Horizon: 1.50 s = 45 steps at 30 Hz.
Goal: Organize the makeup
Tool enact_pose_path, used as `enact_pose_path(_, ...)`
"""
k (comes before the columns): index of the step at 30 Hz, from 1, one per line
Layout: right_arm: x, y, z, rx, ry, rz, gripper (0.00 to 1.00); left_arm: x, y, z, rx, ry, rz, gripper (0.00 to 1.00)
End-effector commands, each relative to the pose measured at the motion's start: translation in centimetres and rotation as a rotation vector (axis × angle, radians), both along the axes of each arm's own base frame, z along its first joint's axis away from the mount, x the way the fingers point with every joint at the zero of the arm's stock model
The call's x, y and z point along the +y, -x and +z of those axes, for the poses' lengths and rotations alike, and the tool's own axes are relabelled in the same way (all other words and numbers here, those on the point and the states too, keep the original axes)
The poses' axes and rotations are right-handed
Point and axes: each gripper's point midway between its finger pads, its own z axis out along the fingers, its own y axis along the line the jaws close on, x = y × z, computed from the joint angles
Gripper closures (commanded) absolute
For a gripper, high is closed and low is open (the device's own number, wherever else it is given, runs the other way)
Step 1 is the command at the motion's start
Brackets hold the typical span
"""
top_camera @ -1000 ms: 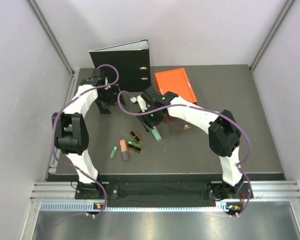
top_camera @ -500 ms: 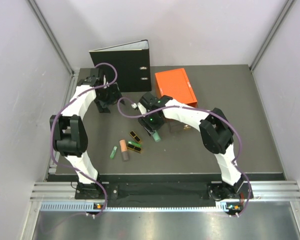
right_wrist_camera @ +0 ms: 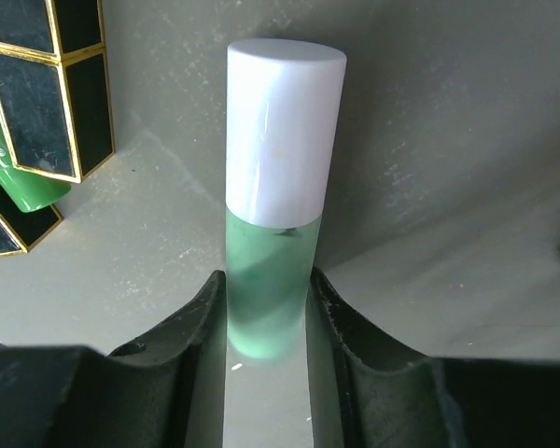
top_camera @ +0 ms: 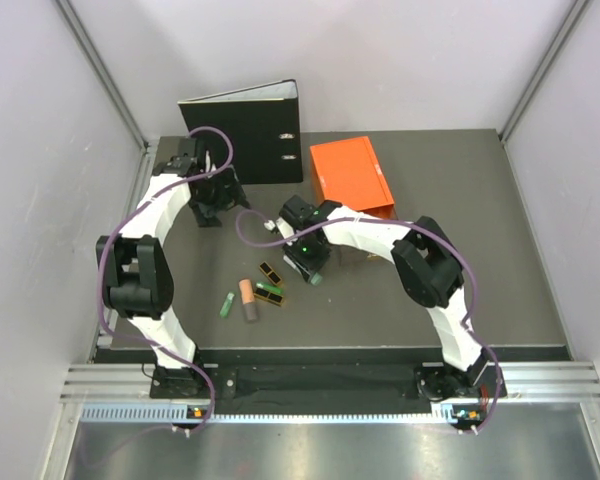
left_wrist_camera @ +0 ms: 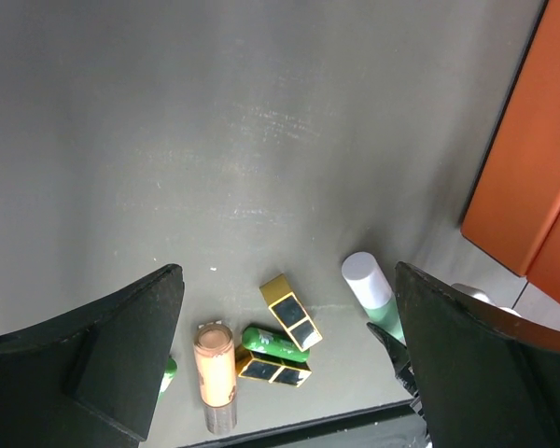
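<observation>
To the right in the top view from my right gripper the clear drawer stands open, so next I rise, move over it, lower and release the tube.
A mint tube [right_wrist_camera: 282, 177] with a pale lilac cap lies on the table, and my right gripper [right_wrist_camera: 266, 280] is shut on its mint end, both fingers pressing its sides. From above, the right gripper [top_camera: 305, 262] sits low at the table's middle over that tube [top_camera: 316, 278]. To its left lies more makeup: a peach-grey tube [top_camera: 247, 298], a green stick [top_camera: 227, 304] and black cases with gold edges [top_camera: 271, 272]. My left gripper [top_camera: 208, 200] hangs open at the back left. In its wrist view the left gripper [left_wrist_camera: 287, 280] looks down on the cases [left_wrist_camera: 291, 313].
An orange drawer box [top_camera: 350, 172] stands at the back, just behind the right arm. A black ring binder [top_camera: 245, 130] stands upright at the back left, close to the left gripper. Grey walls close in both sides.
My right gripper has moved down over the mint tube and its jaws have closed on it. The left arm has barely shifted.
</observation>
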Motion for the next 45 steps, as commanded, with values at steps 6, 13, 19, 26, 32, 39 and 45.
enact_pose_path(6,2.6,0.2,4.9,-0.105,-0.117,0.077,1.0,-0.2,-0.2,1.6,-0.064,0.026,-0.007,0.01)
enact_pose_path(13,4.7,0.7,13.0,-0.189,-0.299,0.128,1.0,-0.5,0.0,1.2,-0.062,0.039,-0.014,0.01)
enact_pose_path(19,4.5,1.2,19.2,-0.27,-0.394,0.162,1.0,-0.7,-0.3,0.8,-0.061,0.053,-0.021,0.01)
enact_pose_path(26,1.1,0.0,23.1,-0.467,-0.346,0.196,0.99,-1.0,-0.9,0.4,-0.058,0.07,-0.023,0.01)
enact_pose_path(32,-3.8,-1.8,23.0,-0.613,-0.23,0.204,1.0,-1.4,-1.5,0.5,-0.058,0.084,-0.035,0.01)
enact_pose_path(39,-9.8,-3.2,24.3,-0.808,-0.184,0.173,1.0,-1.6,-2.2,0.4,-0.055,0.094,-0.055,0.01)
enact_pose_path(45,-13.9,-4.9,23.0,-0.811,-0.106,0.129,1.0,-2.0,-2.5,0.2,-0.051,0.112,-0.073,0.01)
